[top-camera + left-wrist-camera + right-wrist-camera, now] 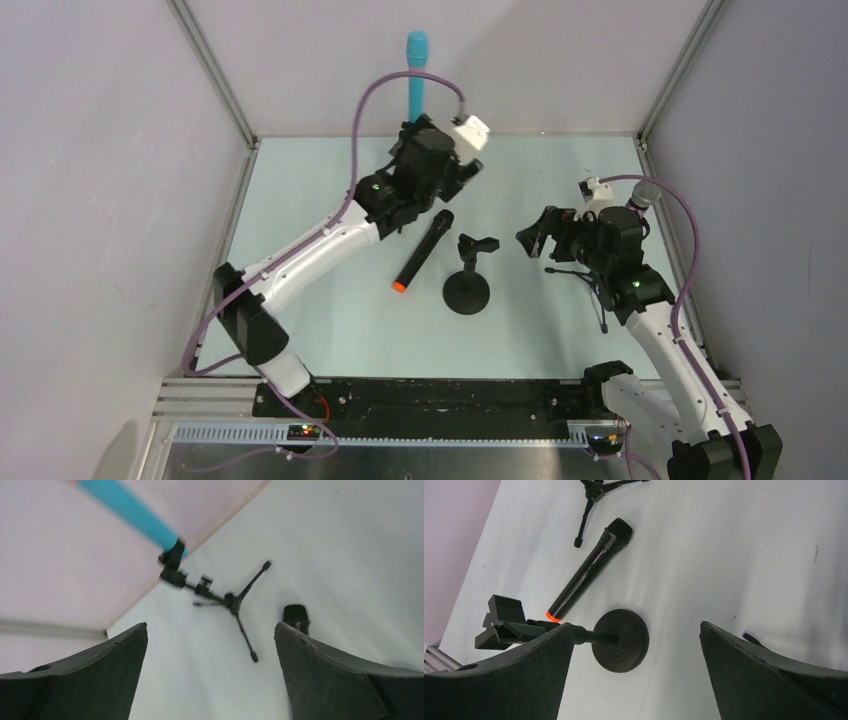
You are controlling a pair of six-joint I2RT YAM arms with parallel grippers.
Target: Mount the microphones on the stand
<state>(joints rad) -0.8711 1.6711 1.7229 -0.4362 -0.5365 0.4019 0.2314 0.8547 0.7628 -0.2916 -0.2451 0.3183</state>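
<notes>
My left gripper should next move back and down, tilting downward, and close on the handle near the orange end (pixel 408 273), since the black microphone is lying flat and unclipped.
The turquoise microphone (pixel 416 70) stands upright at the back, clipped into a tripod stand (pixel 227 599); it also shows in the left wrist view (pixel 131 511). The black microphone (pixel 422 251) with the orange end lies flat on the table, also in the right wrist view (pixel 587 573). A round-base stand (pixel 467 290) with an empty clip (pixel 501 623) stands just right of it. My left gripper (pixel 452 172) is open and empty in front of the turquoise microphone. My right gripper (pixel 533 242) is open and empty right of the round-base stand (pixel 620 640). The purple microphone is not clearly visible.
A thin black tripod (pixel 582 275) lies partly under my right arm. A grey rounded end (pixel 644 193) shows behind the right wrist; I cannot tell what it is. Grey walls with metal frame posts close in the table on three sides.
</notes>
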